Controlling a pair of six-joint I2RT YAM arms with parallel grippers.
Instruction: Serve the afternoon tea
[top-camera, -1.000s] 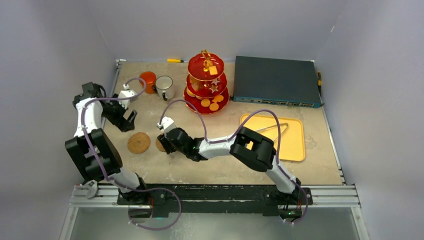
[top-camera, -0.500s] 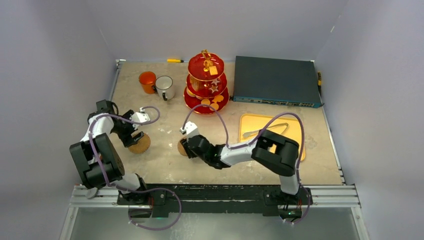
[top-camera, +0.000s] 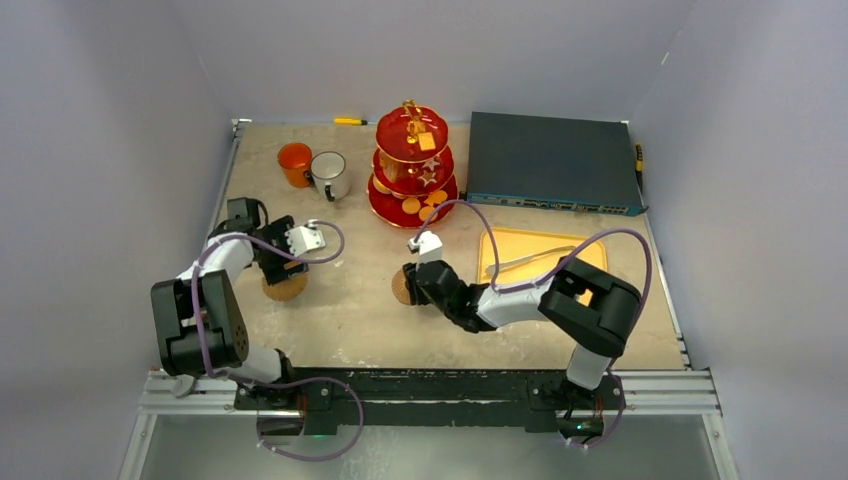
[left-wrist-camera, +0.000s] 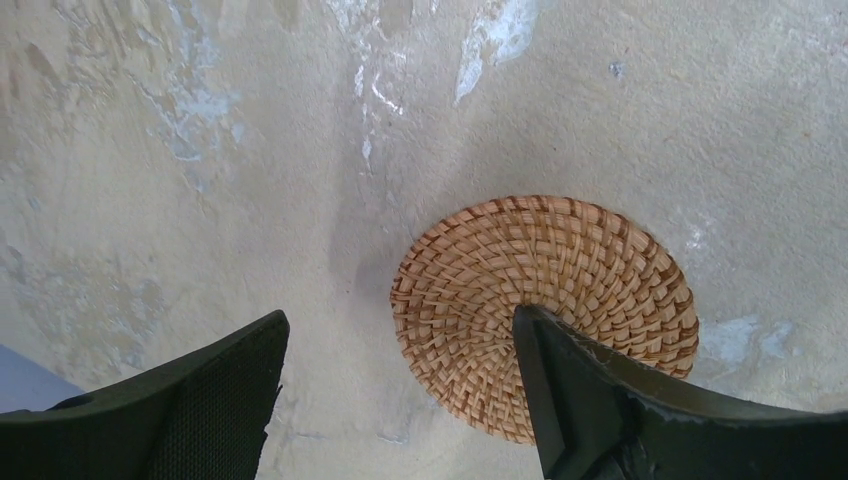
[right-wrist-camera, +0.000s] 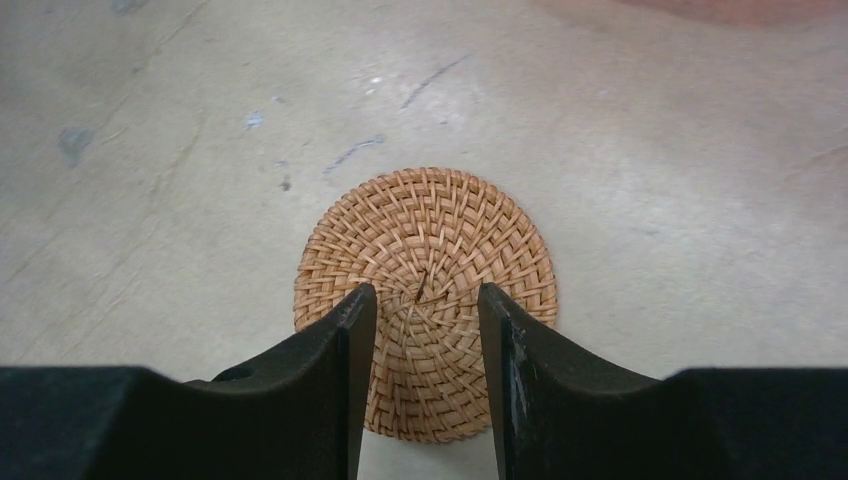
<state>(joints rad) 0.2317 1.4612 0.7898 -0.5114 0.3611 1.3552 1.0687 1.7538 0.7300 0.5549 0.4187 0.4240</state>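
As the woven coaster still lies empty, my left gripper rises outward from it next and closes over the white mug's rim (top-camera: 313, 161) beside the orange mug.
The red three-tier stand (top-camera: 413, 165) with a gold handle holds small pastries and cookies at the back centre. An orange mug (top-camera: 294, 163) and a white mug (top-camera: 330, 175) stand to its left. My left gripper (top-camera: 277, 270) is open over a woven coaster (top-camera: 287, 290). In the left wrist view one fingertip (left-wrist-camera: 560, 380) rests on that coaster (left-wrist-camera: 540, 270), with the gripper (left-wrist-camera: 400, 320) spread wide. My right gripper (top-camera: 408, 283) is low on a second woven coaster (top-camera: 400, 290). In the right wrist view the gripper (right-wrist-camera: 427, 295) is narrowly open, both tips on the coaster (right-wrist-camera: 430, 225).
A flat yellow tray (top-camera: 590, 290) with metal tongs (top-camera: 540, 258) lies at the right. A dark electronics box (top-camera: 553, 163) fills the back right. A yellow pen (top-camera: 350, 121) lies by the back wall. Grey walls close in the left, back and right sides.
My right gripper has slid right, and its coaster has moved with it to the table's middle. My left gripper has come down from near the mugs onto the left coaster.
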